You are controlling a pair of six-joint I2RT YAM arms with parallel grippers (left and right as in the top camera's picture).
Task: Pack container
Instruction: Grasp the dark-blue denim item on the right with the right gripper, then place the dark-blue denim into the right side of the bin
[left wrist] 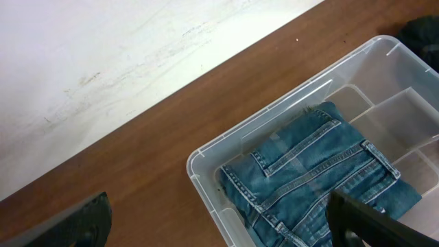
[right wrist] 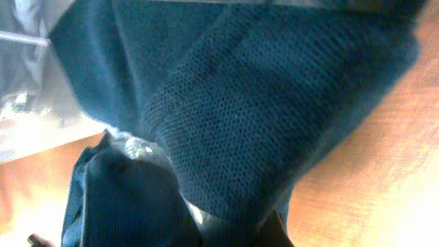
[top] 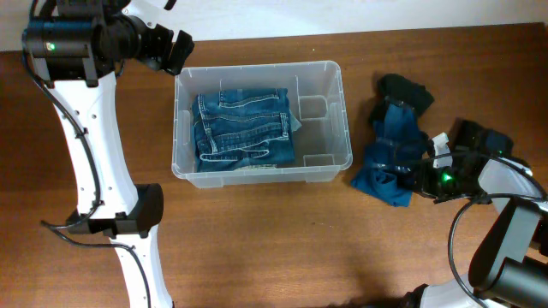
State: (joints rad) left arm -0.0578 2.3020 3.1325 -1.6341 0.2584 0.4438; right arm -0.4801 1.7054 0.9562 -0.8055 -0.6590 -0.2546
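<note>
The tub's empty part (top: 320,128) is on the right in the overhead view. I should next lift the knit garment (top: 390,158) in my right gripper across the tub's rim, lower it and let it go.
The container (top: 325,81) is a clear plastic tub in the middle of the table, with folded blue jeans (top: 244,128) in its left part. In the left wrist view its corner rim (left wrist: 206,165) and the jeans (left wrist: 322,178) show below me. My left gripper (top: 180,51) is open and empty, hovering over the tub's far left corner, with its fingers wide apart (left wrist: 219,230). My right gripper (top: 425,177) is shut on a dark blue knit garment (top: 390,158) lying right of the tub. The fabric (right wrist: 260,103) fills the right wrist view around the fingertips (right wrist: 230,233).
A black garment (top: 407,90) lies behind the blue one, at the right of the tub. The tub's right part shows moulded dividers (top: 315,107). A pale wall (left wrist: 103,55) borders the table's far edge. Bare wood (top: 282,239) lies in front of the tub.
</note>
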